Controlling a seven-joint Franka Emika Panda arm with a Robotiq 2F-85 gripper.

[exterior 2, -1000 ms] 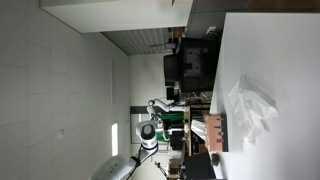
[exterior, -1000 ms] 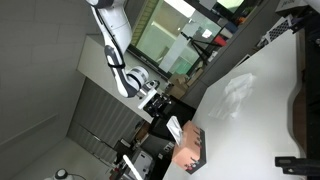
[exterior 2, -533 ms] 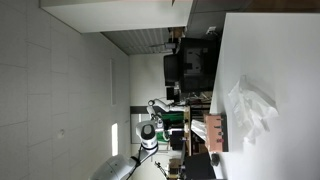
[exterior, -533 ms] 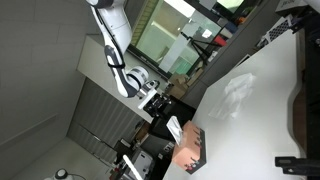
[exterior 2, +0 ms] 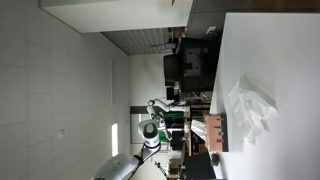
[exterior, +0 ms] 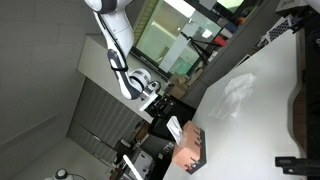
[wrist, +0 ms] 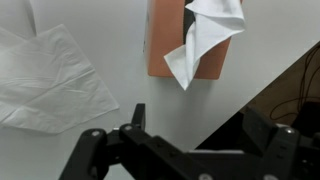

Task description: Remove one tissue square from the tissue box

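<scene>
My gripper moves down toward the box (wrist: 160,45) next and onto the white tissue's free tip (wrist: 186,72), which is below it and sticks out clear of the slot.
The tissue box (wrist: 160,45) is brown-orange with a white tissue (wrist: 208,35) standing out of its slot. It lies at the top of the wrist view and shows in both exterior views (exterior: 188,150) (exterior 2: 214,132). A loose, crumpled tissue square (wrist: 50,78) lies flat on the white table beside the box and shows in both exterior views (exterior: 238,92) (exterior 2: 250,105). My gripper (wrist: 195,125) is open and empty, held well above the table and off from the box. It shows small in an exterior view (exterior: 155,93).
The white table (exterior: 260,110) has an edge close to the box, with a dark drop beyond it (wrist: 285,95). Dark equipment (exterior: 300,120) sits at the table's far side. Shelves and clutter (exterior 2: 190,70) stand behind the table.
The arm has shifted slightly in the exterior view. The box and both tissues have not moved.
</scene>
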